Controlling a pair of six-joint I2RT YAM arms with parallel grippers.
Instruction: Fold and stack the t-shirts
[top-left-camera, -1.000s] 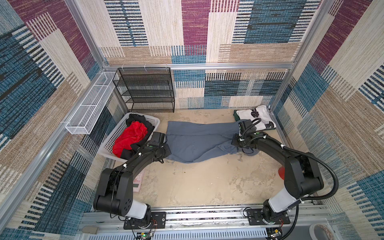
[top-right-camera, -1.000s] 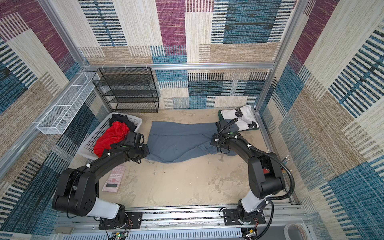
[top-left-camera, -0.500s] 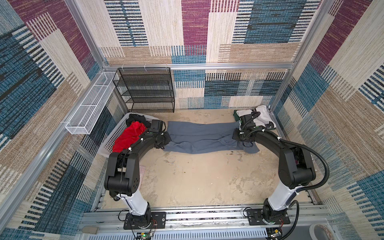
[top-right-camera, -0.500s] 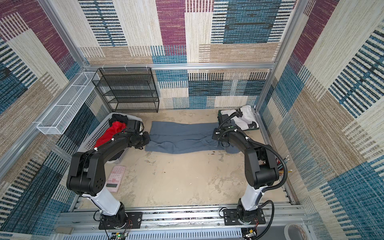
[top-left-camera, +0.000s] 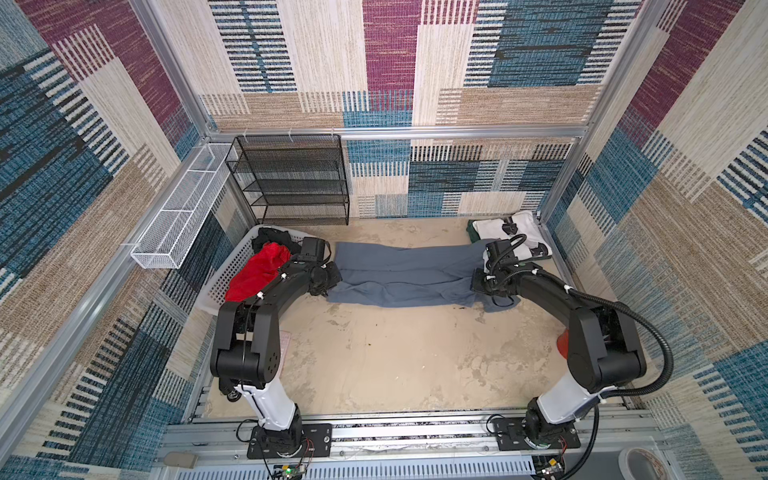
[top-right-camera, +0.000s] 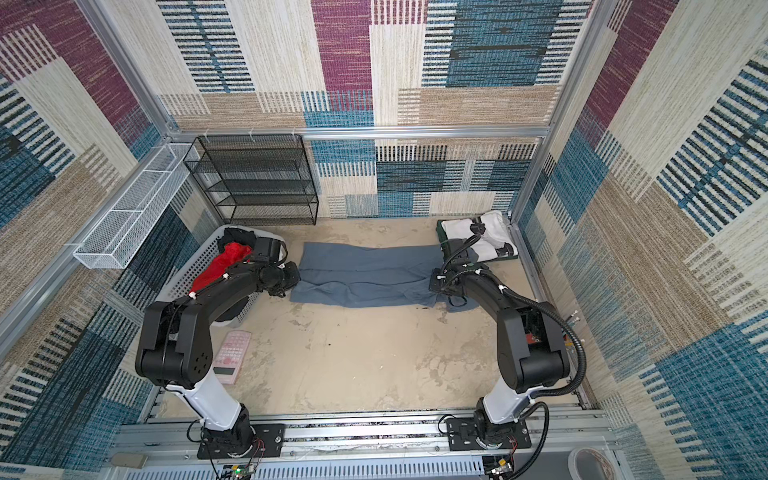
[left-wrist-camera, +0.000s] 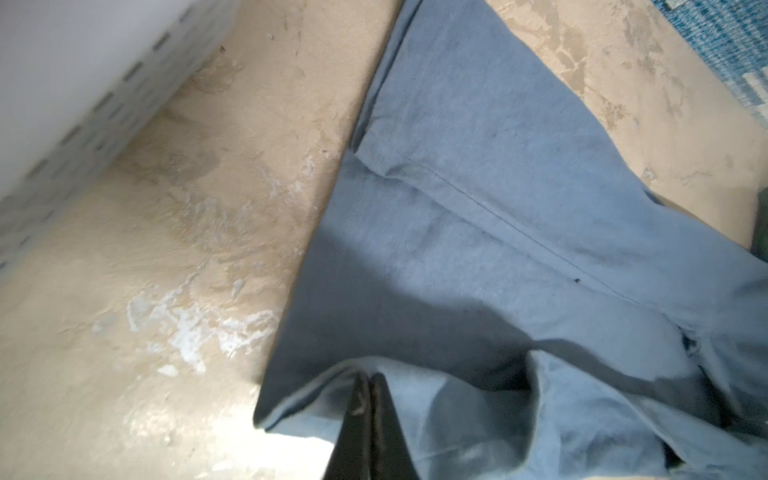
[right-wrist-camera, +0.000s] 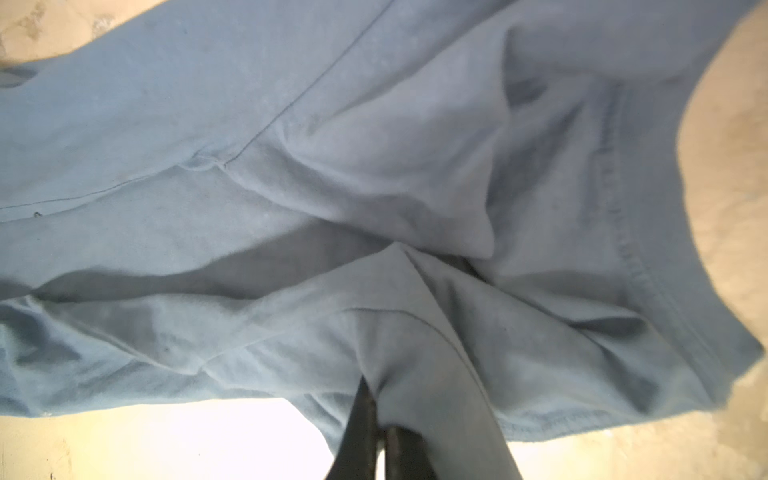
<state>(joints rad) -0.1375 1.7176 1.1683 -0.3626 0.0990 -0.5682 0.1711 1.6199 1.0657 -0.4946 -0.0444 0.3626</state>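
Note:
The bunched fold goes outward over the t-shirt's middle (right-wrist-camera: 416, 224) next in my right gripper, which releases the fold there, since that middle is still uncovered.
The slate-grey t-shirt (top-left-camera: 407, 274) (top-right-camera: 365, 274) lies as a long band across the back of the floor, doubled over lengthwise. My left gripper (top-left-camera: 328, 283) (top-right-camera: 293, 276) is at its left end, shut on a fold of the grey cloth (left-wrist-camera: 436, 232), with the fingertips (left-wrist-camera: 369, 380) pressed together. At the right end, my right gripper (top-left-camera: 480, 283) (top-right-camera: 436, 284) is shut on a bunched fold of the same shirt (right-wrist-camera: 374, 187), pinched at the tips (right-wrist-camera: 372, 392). A folded white t-shirt with black patches (top-left-camera: 511, 232) (top-right-camera: 478, 232) rests on a dark green one (top-left-camera: 472, 235) in the back right corner.
A white perforated basket (top-left-camera: 232, 270) with red and black garments stands at the left, close to my left arm. A black wire rack (top-left-camera: 291, 178) stands against the back wall. A white wire tray (top-left-camera: 178, 220) hangs on the left wall. A pink calculator (top-right-camera: 232, 353) lies near the left base.
Both grippers have carried the shirt's near edge toward the back wall and over the rest of it. The shirt has become a narrower, straighter band.

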